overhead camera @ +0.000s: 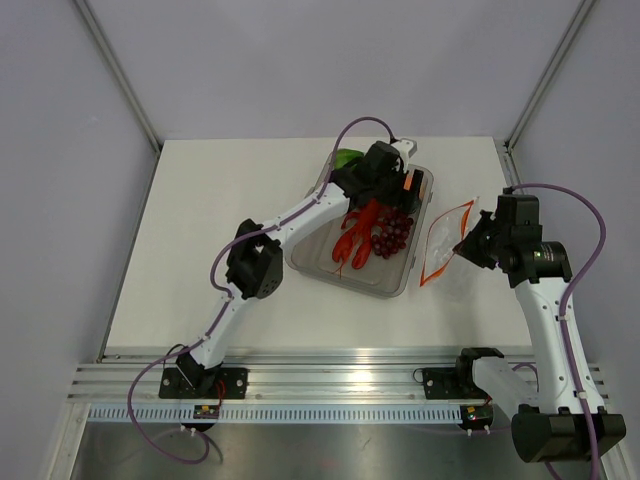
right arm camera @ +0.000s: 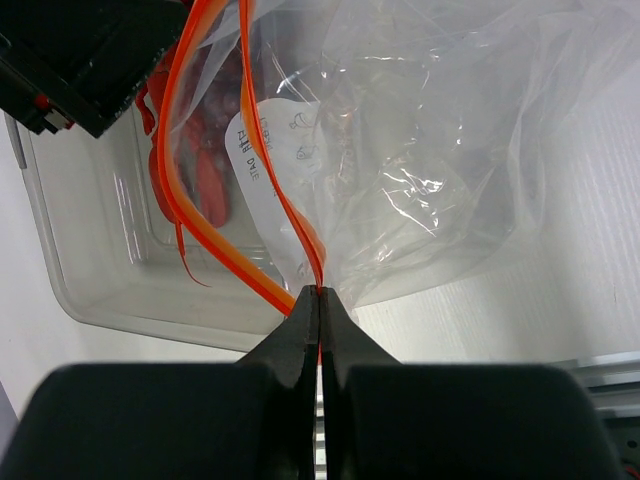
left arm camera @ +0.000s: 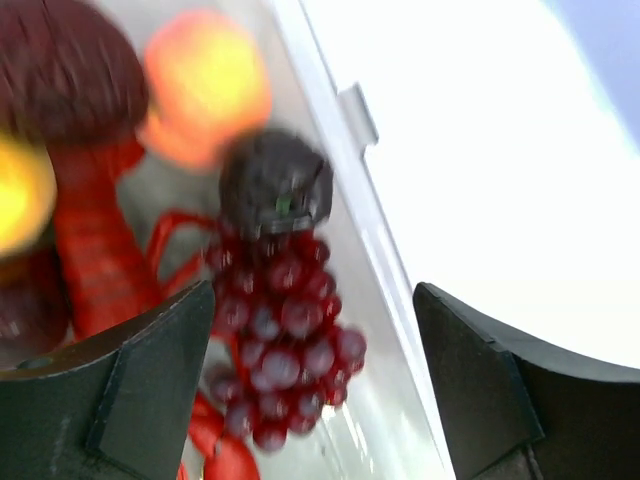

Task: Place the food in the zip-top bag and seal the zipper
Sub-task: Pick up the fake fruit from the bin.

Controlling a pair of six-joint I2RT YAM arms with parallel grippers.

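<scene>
The left gripper will next move past the grapes and go down onto the dark plum (overhead camera: 404, 204), because its open fingers are still over the grapes beside the plum.
The purple grapes (overhead camera: 392, 231) lie in the clear-grey tray (overhead camera: 400, 283) beside the red lobster (overhead camera: 357, 236). My left gripper (overhead camera: 390, 195) hovers over the tray, open and empty. In the left wrist view its jaws stand wide apart (left arm camera: 315, 395) above the grapes (left arm camera: 285, 335), with the lobster (left arm camera: 95, 255), peach (left arm camera: 205, 85), dark plum (left arm camera: 65, 65) and yellow fruit (left arm camera: 15, 195) close by. My right gripper (overhead camera: 468, 246) is shut (right arm camera: 319, 298) on the red-orange zipper (right arm camera: 205, 215) of the clear zip-top bag (right arm camera: 420, 130), whose mouth gapes toward the tray. The bag (overhead camera: 447, 238) looks empty.
A green pepper (overhead camera: 347, 158) sits at the tray's far left corner. The tray's right wall (left arm camera: 345, 215) runs close to the grapes. In the right wrist view the tray (right arm camera: 110, 270) lies behind the bag's mouth. The aluminium rail (overhead camera: 330, 385) runs along the near edge.
</scene>
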